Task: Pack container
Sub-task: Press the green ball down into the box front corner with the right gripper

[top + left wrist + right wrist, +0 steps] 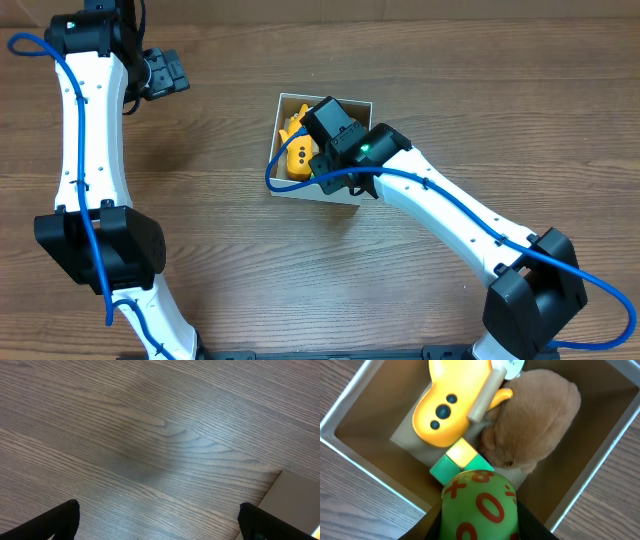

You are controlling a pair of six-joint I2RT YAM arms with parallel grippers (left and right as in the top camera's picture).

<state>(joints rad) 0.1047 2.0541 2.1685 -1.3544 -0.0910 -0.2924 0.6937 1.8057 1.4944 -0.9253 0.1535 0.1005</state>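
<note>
The green ball is over the box's near side, and my right gripper should next lift it slightly and move toward the yellow toy (299,151) (449,405) to open.
The container (276,150), a shallow white-walled box with a brown floor (600,410), sits mid-table. Inside it lie a yellow toy (450,400) with dark dots, a wooden peg (485,392), a brown plush (535,420) and a green-and-yellow block (462,460). My right gripper (479,521) hangs over the box's near side, shut on a green ball (480,505) with red marks. In the overhead view that gripper (325,135) covers most of the box, and the yellow toy (297,155) shows beside it. My left gripper (170,75) is far left at the back, open over bare wood (159,520).
The wooden table (200,220) stretches all round the box. In the left wrist view a pale flat corner (297,497) shows at the lower right. The right arm (460,215) runs from the box to the front right.
</note>
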